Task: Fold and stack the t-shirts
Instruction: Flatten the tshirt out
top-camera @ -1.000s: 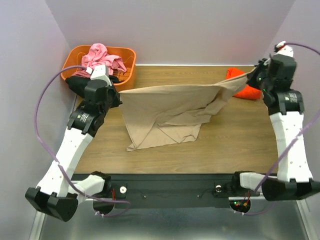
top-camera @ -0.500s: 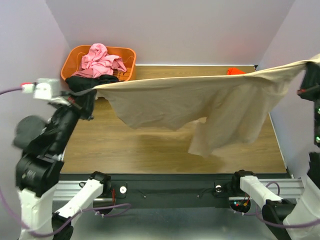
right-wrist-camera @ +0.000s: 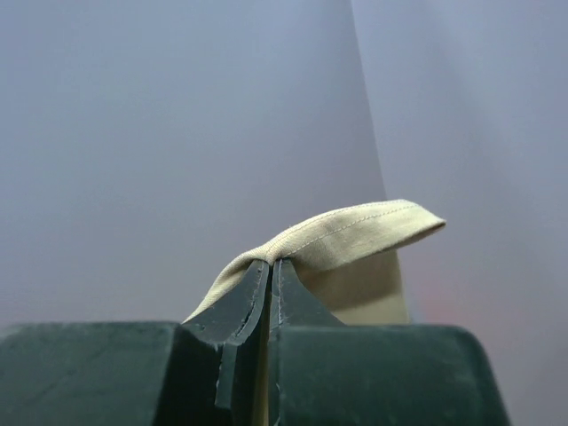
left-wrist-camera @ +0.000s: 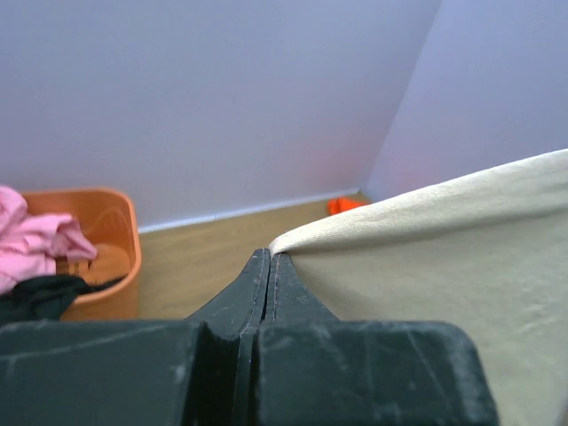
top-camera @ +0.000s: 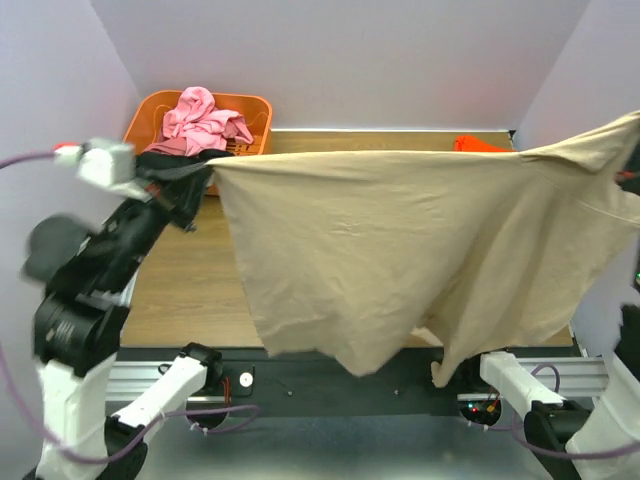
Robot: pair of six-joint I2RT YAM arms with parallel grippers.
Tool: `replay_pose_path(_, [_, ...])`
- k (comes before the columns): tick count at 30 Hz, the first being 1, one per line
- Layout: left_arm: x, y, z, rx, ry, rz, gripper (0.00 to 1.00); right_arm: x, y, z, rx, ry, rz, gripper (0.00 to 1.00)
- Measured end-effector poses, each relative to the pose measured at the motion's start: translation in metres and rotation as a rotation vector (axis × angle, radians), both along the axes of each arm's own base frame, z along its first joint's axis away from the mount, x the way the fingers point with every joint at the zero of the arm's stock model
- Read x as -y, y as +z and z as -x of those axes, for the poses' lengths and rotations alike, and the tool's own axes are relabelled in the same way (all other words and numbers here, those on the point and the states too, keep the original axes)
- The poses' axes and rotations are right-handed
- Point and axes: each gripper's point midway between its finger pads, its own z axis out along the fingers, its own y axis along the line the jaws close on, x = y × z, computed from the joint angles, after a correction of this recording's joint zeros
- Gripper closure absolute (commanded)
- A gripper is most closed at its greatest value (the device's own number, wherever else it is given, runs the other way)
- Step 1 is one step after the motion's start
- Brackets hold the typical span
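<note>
The tan t-shirt hangs over the table's near edge, so the robot's right gripper will next move outward and down beside the orange-red t-shirt (top-camera: 478,144) and release the tan t-shirt's sleeve.
The tan t-shirt (top-camera: 420,250) hangs spread in the air between both grippers, high above the table, its lower edge over the near edge. My left gripper (top-camera: 205,172) is shut on its left corner; the hem (left-wrist-camera: 417,209) leaves the closed fingertips (left-wrist-camera: 269,257) in the left wrist view. My right gripper (right-wrist-camera: 272,264) is shut on the shirt's sleeve (right-wrist-camera: 355,232); in the top view that end is at the right edge. An orange-red t-shirt (top-camera: 478,144) lies at the far right, mostly hidden. Pink (top-camera: 205,118) and black (top-camera: 165,156) shirts lie in the basket.
An orange plastic basket (top-camera: 250,105) stands at the table's far left corner, also in the left wrist view (left-wrist-camera: 120,231). The wooden table (top-camera: 200,290) shows bare wood left of the hanging shirt. Lilac walls close in on three sides.
Both arms have lifted the tan shirt higher and pulled it apart; it has gone from hanging lower between the grippers to hanging wide and high, swinging towards the near edge.
</note>
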Motion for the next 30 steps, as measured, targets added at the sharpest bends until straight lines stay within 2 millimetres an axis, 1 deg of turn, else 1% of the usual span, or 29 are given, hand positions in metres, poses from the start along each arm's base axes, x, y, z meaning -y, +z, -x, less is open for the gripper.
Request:
replay_pose_path(1, [0.007,-0.014,-0.017,-0.045,-0.004,-0.023,1.0,0.0,-0.012,-0.017,-0.038,-0.002,-0.002,1.0])
replay_pose_path(2, [0.013,-0.029,-0.034,-0.091,-0.005,-0.046,1.0,0.0,-0.022,-0.03,-0.068,-0.003,-0.003,1.0])
replay_pose_path(3, [0.02,-0.048,-0.054,-0.149,-0.004,-0.073,1.0,0.0,-0.041,-0.052,-0.134,-0.001,-0.008,1.0])
replay_pose_path(4, [0.027,-0.07,-0.077,-0.216,-0.004,-0.105,1.0,0.0,-0.055,-0.069,-0.177,0.0,-0.009,1.0])
replay_pose_path(5, [0.032,-0.084,-0.091,-0.259,-0.003,-0.125,1.0,0.0,-0.086,-0.101,-0.276,0.003,-0.015,1.0])
replay_pose_path(7, [0.041,-0.12,-0.123,-0.356,0.002,-0.174,1.0,-0.002,-0.131,-0.142,-0.407,0.011,-0.023,0.99])
replay_pose_path(8, [0.045,-0.136,-0.137,-0.398,0.008,-0.196,1.0,-0.003,-0.162,-0.166,-0.488,0.015,-0.031,1.0])
replay_pose_path(9, [0.049,-0.162,-0.155,-0.461,0.015,-0.228,1.0,-0.004,-0.185,-0.181,-0.548,0.022,-0.035,1.0])
replay_pose_path(10, [0.052,-0.185,-0.169,-0.518,0.023,-0.262,1.0,-0.007,-0.222,-0.201,-0.64,0.033,-0.042,1.0])
replay_pose_path(11, [0.053,-0.205,-0.18,-0.565,0.032,-0.292,1.0,-0.008,-0.256,-0.216,-0.724,0.041,-0.05,1.0])
replay_pose_path(12, [0.054,-0.219,-0.188,-0.597,0.038,-0.315,1.0,-0.01,-0.278,-0.224,-0.779,0.048,-0.055,1.0])
replay_pose_path(13, [0.054,-0.228,-0.193,-0.615,0.042,-0.332,1.0,-0.012,-0.304,-0.231,-0.843,0.056,-0.06,1.0])
replay_pose_path(14, [0.055,-0.238,-0.2,-0.634,0.047,-0.351,1.0,-0.013,-0.322,-0.237,-0.888,0.064,-0.066,1.0])
replay_pose_path(16, [0.056,-0.249,-0.212,-0.656,0.053,-0.383,1.0,-0.016,-0.343,-0.246,-0.941,0.075,-0.072,1.0])
replay_pose_path(17, [0.057,-0.249,-0.217,-0.657,0.054,-0.39,1.0,-0.017,-0.347,-0.251,-0.948,0.081,-0.074,1.0])
replay_pose_path(18, [0.059,-0.245,-0.225,-0.643,0.057,-0.393,1.0,-0.017,-0.346,-0.253,-0.946,0.083,-0.073,1.0])
replay_pose_path(20, [0.063,-0.232,-0.241,-0.61,0.068,-0.39,1.0,-0.018,-0.338,-0.26,-0.923,0.088,-0.071,1.0])
replay_pose_path(21, [0.064,-0.226,-0.247,-0.591,0.075,-0.386,1.0,-0.018,-0.327,-0.264,-0.894,0.09,-0.069,0.99])
replay_pose_path(22, [0.064,-0.218,-0.252,-0.571,0.082,-0.38,1.0,-0.018,-0.32,-0.267,-0.876,0.092,-0.068,1.0])
replay_pose_path(25, [0.063,-0.195,-0.259,-0.511,0.105,-0.362,1.0,-0.018,-0.288,-0.272,-0.789,0.094,-0.055,1.0])
replay_pose_path(27, [0.062,-0.178,-0.261,-0.469,0.119,-0.346,1.0,-0.018,-0.266,-0.273,-0.736,0.095,-0.045,1.0])
replay_pose_path(28, [0.061,-0.173,-0.261,-0.456,0.124,-0.341,1.0,-0.018,-0.258,-0.273,-0.718,0.096,-0.039,1.0])
replay_pose_path(30, [0.059,-0.159,-0.255,-0.428,0.128,-0.328,1.0,-0.017,-0.237,-0.268,-0.674,0.096,-0.028,1.0])
